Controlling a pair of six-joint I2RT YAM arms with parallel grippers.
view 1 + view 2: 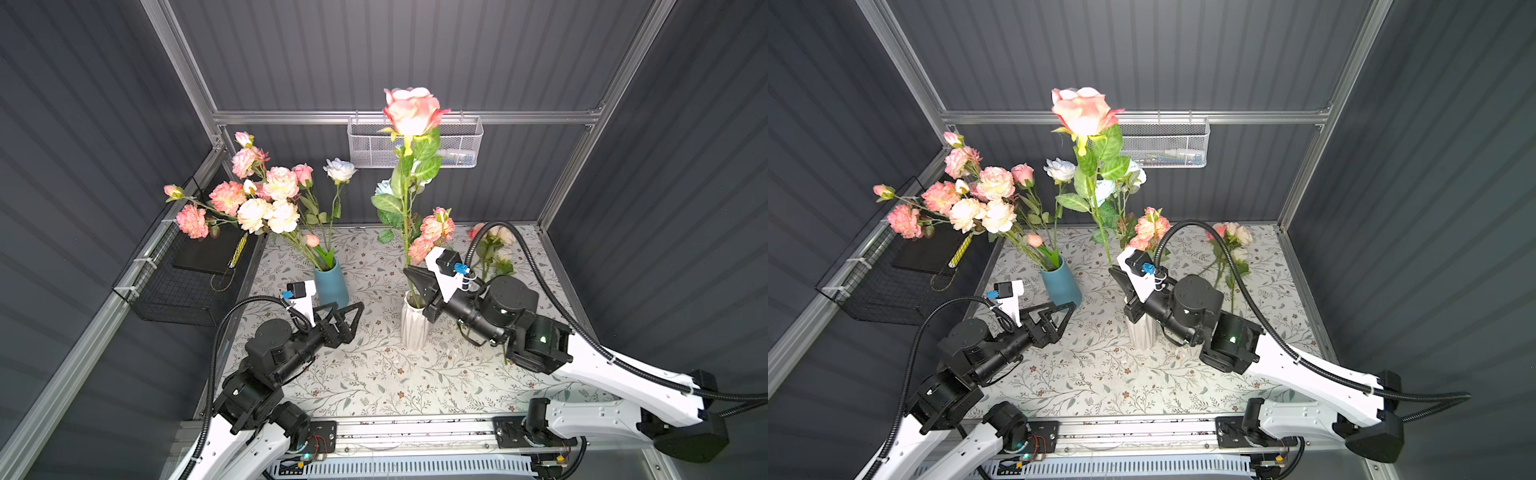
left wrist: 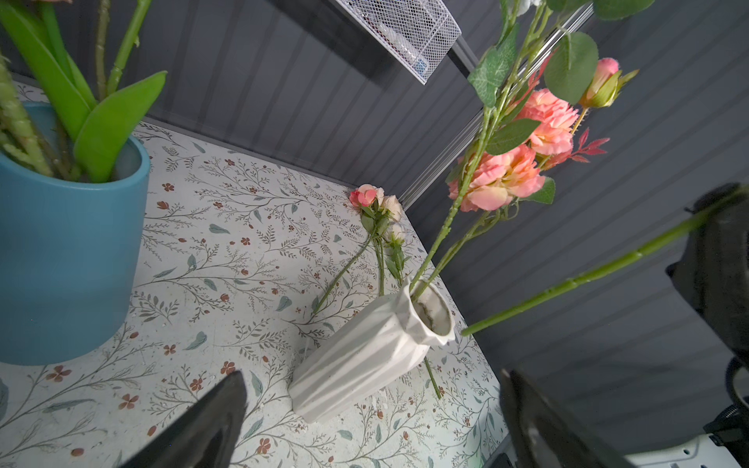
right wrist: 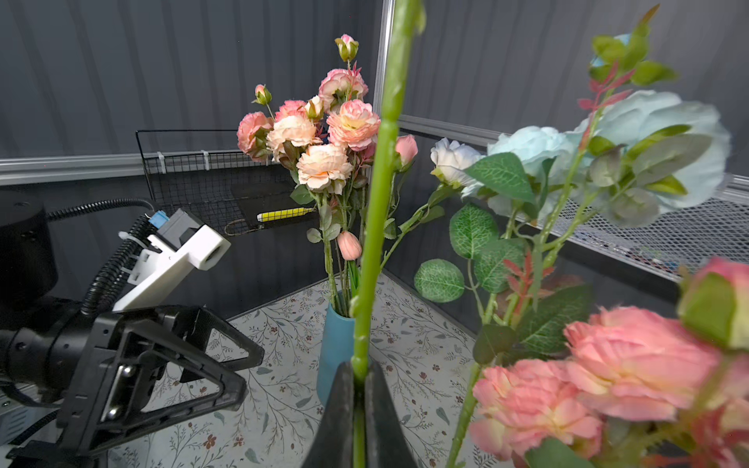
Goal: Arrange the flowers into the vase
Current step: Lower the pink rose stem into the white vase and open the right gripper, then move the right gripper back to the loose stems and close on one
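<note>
My right gripper lowers toward the white vase's opening (image 1: pixel 412 301) next and releases the green stem inside it, because the stem's lower end hangs beside the vase's rim.
My right gripper (image 1: pixel 412 277) (image 3: pixel 358 377) is shut on the green stem (image 3: pixel 381 182) of a tall pink rose (image 1: pixel 411 110) (image 1: pixel 1084 111), held upright over the white ribbed vase (image 1: pixel 414 328) (image 2: pixel 364 352). In the left wrist view the stem's lower end (image 2: pixel 470 329) hangs right beside the vase's rim. Pink peonies (image 1: pixel 434 232) (image 2: pixel 506 174) and a pale-blue bloom (image 3: pixel 648 133) stand in that vase. A few more flowers (image 1: pixel 494 245) (image 2: pixel 377 210) lie on the table at the back right. My left gripper (image 1: pixel 353 316) (image 2: pixel 373 379) is open and empty, left of the white vase.
A blue vase (image 1: pixel 331 282) (image 2: pixel 60 243) full of pink and cream flowers (image 1: pixel 257 195) stands at the back left, close to my left gripper. A black wire basket (image 1: pixel 183 286) hangs on the left wall and a white mesh basket (image 1: pixel 457 145) on the back wall.
</note>
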